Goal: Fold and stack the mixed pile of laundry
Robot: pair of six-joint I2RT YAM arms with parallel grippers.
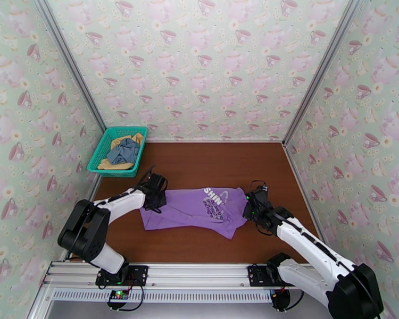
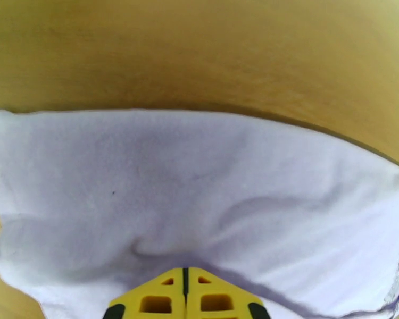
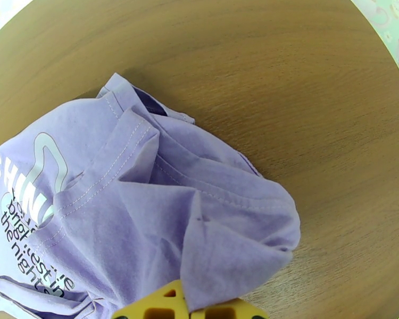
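My right gripper will next move a little toward the shirt's print and open its fingers to let go of the bunched fold, because the shirt's edge is already below it.
The purple T-shirt [image 1: 194,211] lies spread on the brown table, its pale print facing up toward the right. My left gripper [image 1: 158,202] sits at the shirt's left edge. In the left wrist view its yellow fingertips [image 2: 170,293] are pressed together, and the purple cloth [image 2: 199,198] puckers toward them. My right gripper [image 1: 248,207] is at the shirt's right edge, shut on a bunched fold of the shirt [image 3: 146,208] that drapes over its fingers [image 3: 162,304]. A grey-blue piece [image 1: 125,151] and a mustard-yellow piece [image 1: 114,165] lie in the basket.
The teal mesh basket [image 1: 99,158] stands at the back left corner of the table. Patterned walls with metal posts close in the left, back and right sides. Bare brown tabletop [image 1: 226,166] lies behind and in front of the shirt.
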